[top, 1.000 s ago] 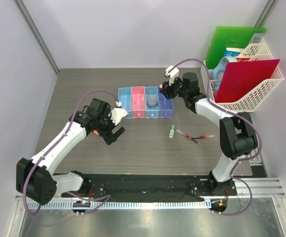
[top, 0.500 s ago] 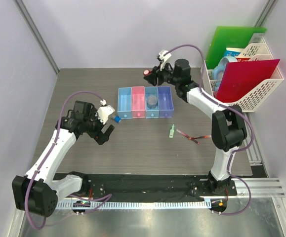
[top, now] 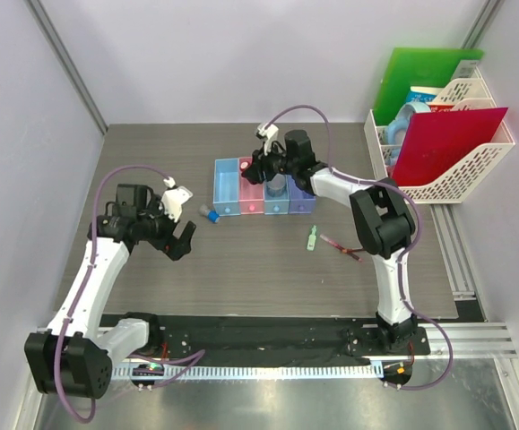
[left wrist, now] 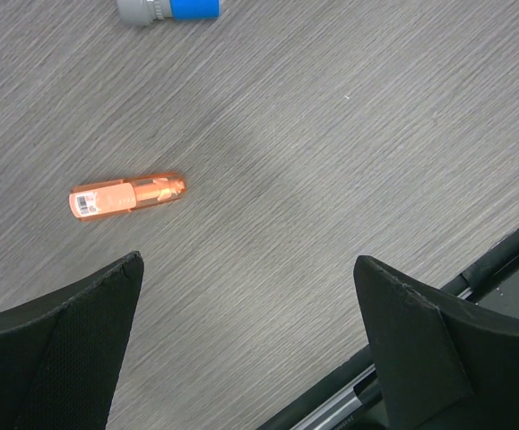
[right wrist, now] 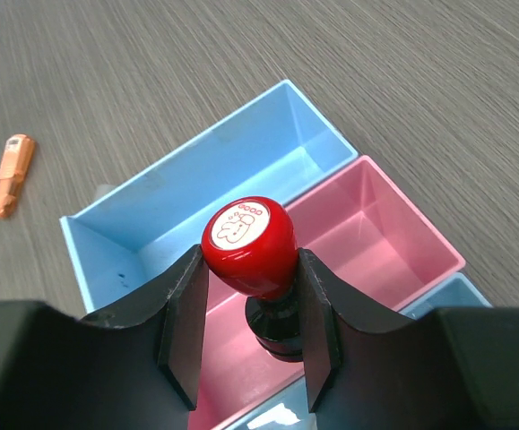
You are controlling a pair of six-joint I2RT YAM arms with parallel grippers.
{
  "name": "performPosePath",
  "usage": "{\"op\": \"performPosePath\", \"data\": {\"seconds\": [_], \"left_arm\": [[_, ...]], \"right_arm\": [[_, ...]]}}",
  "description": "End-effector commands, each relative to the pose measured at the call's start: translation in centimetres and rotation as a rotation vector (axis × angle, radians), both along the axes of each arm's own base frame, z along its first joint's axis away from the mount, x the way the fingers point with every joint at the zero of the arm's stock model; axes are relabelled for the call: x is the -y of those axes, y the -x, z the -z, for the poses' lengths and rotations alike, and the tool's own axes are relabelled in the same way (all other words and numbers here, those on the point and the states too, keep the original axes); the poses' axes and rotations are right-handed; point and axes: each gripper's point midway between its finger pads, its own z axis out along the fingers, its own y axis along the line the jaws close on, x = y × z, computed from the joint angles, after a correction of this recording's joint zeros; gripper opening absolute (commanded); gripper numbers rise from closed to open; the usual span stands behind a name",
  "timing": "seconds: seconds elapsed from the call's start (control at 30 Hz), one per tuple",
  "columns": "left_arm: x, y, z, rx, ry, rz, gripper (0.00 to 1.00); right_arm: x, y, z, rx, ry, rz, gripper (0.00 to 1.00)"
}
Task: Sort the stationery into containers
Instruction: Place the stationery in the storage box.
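The red-black round stamp [right wrist: 247, 244] goes down next between the pink bin's sides, and my right gripper releases it, since the bin's bottom lies bare below.
My right gripper [top: 257, 167] is shut on the red-black round stamp [right wrist: 247, 244] and holds it just above the pink bin [right wrist: 376, 233], near its wall with the left light-blue bin [right wrist: 196, 170]. The four joined bins [top: 228, 199] stand mid-table; a greyish clear roll [top: 276, 185] lies in the third. My left gripper [top: 183, 242] is open and empty, left of the bins, above the table. In the left wrist view an orange piece [left wrist: 126, 194] and a tiny blue piece [left wrist: 169, 9] lie ahead of the gripper [left wrist: 247, 269]. A green piece [top: 312, 238] and dark-red pens [top: 344, 247] lie right of centre.
A white mesh file rack [top: 474, 175] with a red folder [top: 443, 143] and a green folder [top: 420, 76] stands at the back right. The black base strip [top: 268, 336] runs along the near edge. Grey walls close the left and back.
My right gripper has carried the stamp leftward from the purple-blue end of the row to above the pink bin. My left arm has drawn back left, away from the bins.
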Motion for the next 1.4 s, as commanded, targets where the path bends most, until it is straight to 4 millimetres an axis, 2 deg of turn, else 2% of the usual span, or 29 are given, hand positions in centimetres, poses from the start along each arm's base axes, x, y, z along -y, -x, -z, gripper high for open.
{"op": "performPosePath", "data": {"seconds": [0.0,0.2,0.37,0.43,0.53,0.57,0.8,0.93,1.03,1.07,1.1,1.13,1.17,1.2,1.23,1.27,1.3,1.33,1.37], "left_arm": [[0.5,0.0,-1.0,0.006,0.032,0.032,1.0],[0.7,-0.1,-1.0,-0.005,0.045,0.039,1.0],[0.8,0.1,-1.1,0.002,0.05,0.045,1.0],[0.9,0.3,-1.2,0.002,0.053,0.046,1.0],[0.9,0.5,-1.3,0.01,0.057,0.05,1.0],[0.9,0.6,-1.3,0.011,0.055,0.049,1.0],[0.9,0.7,-0.8,0.008,0.051,0.052,1.0],[1.1,0.4,-0.8,0.004,0.062,0.06,1.0],[1.0,-0.1,-0.1,-0.008,0.056,0.051,1.0],[0.9,-0.3,0.2,-0.013,0.052,0.043,1.0],[1.0,-0.6,0.3,-0.005,0.051,0.044,1.0],[0.9,-0.9,0.8,-0.018,0.042,0.04,1.0],[0.6,-1.3,1.0,-0.016,0.024,0.03,1.0],[0.4,-2.1,1.0,-0.001,0.014,0.011,1.0],[0.4,-2.5,1.6,-0.015,-0.002,0.009,0.99],[0.6,-2.8,2.0,-0.019,-0.02,0.01,0.99],[0.0,-3.8,2.2,0.008,-0.069,-0.011,1.0],[0.0,-4.2,2.4,0.017,-0.093,-0.011,1.0],[0.1,-4.9,3.0,0.023,-0.129,-0.01,1.0]], "right_arm": [[-0.7,-1.7,-3.4,0.114,-0.05,-0.007,0.01],[-1.2,-1.7,-1.2,0.079,-0.051,-0.018,0.1],[-1.1,-2.0,0.5,0.063,-0.035,-0.015,0.12],[-1.1,-2.2,0.8,0.06,-0.03,-0.013,0.17],[-1.3,-2.2,0.9,0.055,-0.026,-0.023,0.34],[-1.2,-2.2,1.0,0.056,-0.023,-0.023,0.43],[-0.9,-2.4,0.4,0.074,0.01,-0.022,0.71],[-0.5,-2.3,-0.9,0.098,0.029,-0.012,0.83],[0.5,-2.2,-3.0,0.145,0.063,0.014,0.87],[1.1,-1.9,-3.2,0.141,0.087,0.025,0.87],[2.0,-2.2,-5.3,0.198,0.113,0.068,0.88],[2.5,-2.2,-6.6,0.218,0.124,0.09,0.88],[3.4,-1.9,-6.9,0.211,0.161,0.108,0.89],[4.7,-1.8,-9.8,0.267,0.177,0.162,0.89],[5.5,-1.7,-10.9,0.302,0.207,0.181,0.91],[6.5,-0.8,-10.5,0.28,0.252,0.179,0.91],[7.3,-0.3,-11.5,0.3,0.265,0.187,0.91],[9.0,0.2,-13.9,0.366,0.302,0.231,0.92],[10.0,1.3,-13.3,0.344,0.348,0.226,0.92]]}}
